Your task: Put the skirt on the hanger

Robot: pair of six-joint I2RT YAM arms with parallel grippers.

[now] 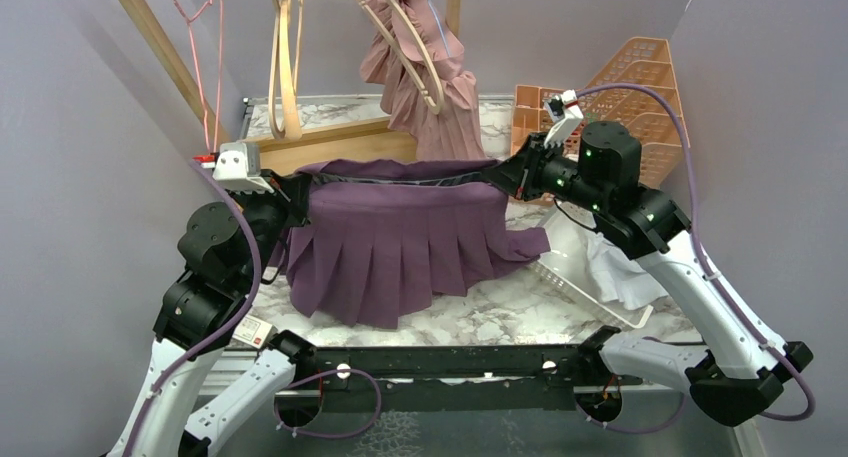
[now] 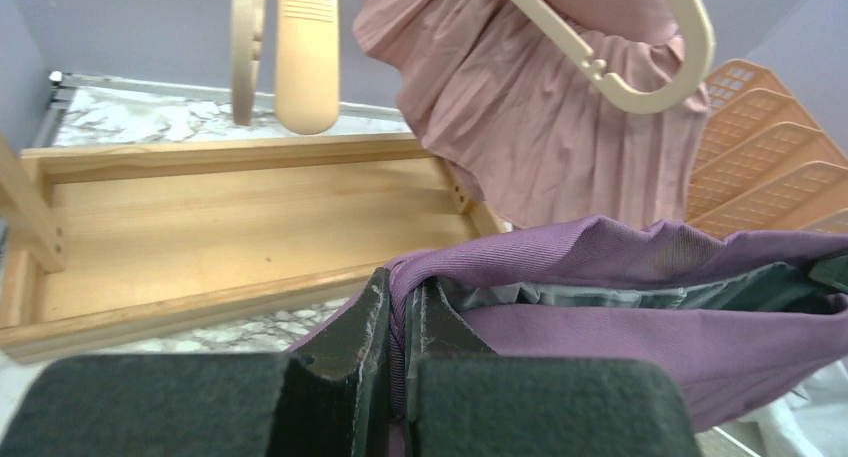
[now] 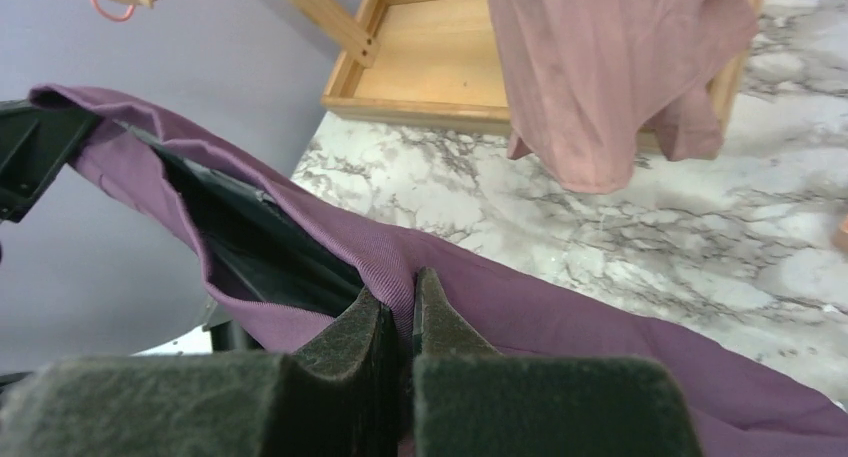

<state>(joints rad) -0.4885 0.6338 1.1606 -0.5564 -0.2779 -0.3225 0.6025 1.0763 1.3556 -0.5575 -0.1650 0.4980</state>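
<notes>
The robot's left gripper next needs to go down toward the right gripper, loosening the tight waistband, and release the waistband's end, as the marble table is below the left gripper.
A purple pleated skirt hangs stretched between my two grippers above the table, its waistband pulled taut and open, dark lining showing. My left gripper is shut on the waistband's left end. My right gripper is shut on the right end. The skirt's hem brushes the marble table. Cream plastic hangers hang from the wooden rack at the back; one hanger carries a pink skirt. A hanger shows over the pink skirt in the left wrist view.
A wooden rack base stands behind the skirt. A thin pink wire hanger hangs at the left. Orange baskets stand at the back right. A white bin with white cloth lies at the right.
</notes>
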